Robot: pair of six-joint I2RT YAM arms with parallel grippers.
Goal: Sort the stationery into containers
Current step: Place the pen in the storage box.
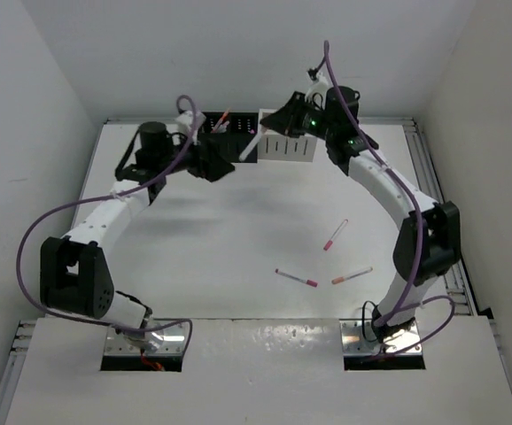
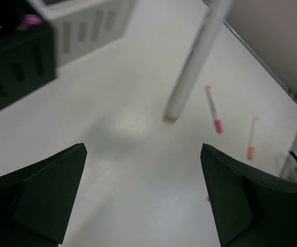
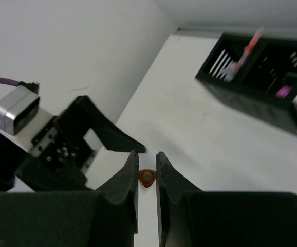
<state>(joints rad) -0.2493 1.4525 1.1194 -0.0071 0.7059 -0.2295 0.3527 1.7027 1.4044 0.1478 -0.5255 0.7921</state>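
I need to move my right gripper outward over the black organiser's rim, then lower it to the left in the top view, because the black organiser's emptier section [image 1: 245,122] [image 3: 278,66] is below it there.
My right gripper [image 1: 269,124] is shut on a white pen with an orange end [image 1: 252,144], held in the air in front of the white organiser [image 1: 287,147]. The right wrist view shows its orange end [image 3: 147,177] between the closed fingers [image 3: 130,172]. The left wrist view shows the pen [image 2: 195,62] hanging slanted above the table. My left gripper [image 1: 225,164] is open and empty by the black organiser [image 1: 238,124], jaws wide apart [image 2: 143,149]. An orange pen [image 1: 223,119] sticks out of the black organiser [image 3: 256,77]. The highlighter and jar are out of view.
Three loose pens lie on the table toward the right: a pink one [image 1: 335,235], another pink one [image 1: 297,278] and an orange one [image 1: 352,276]. Both organisers stand at the back edge. The right arm's elbow [image 1: 424,239] stands near the right rail.
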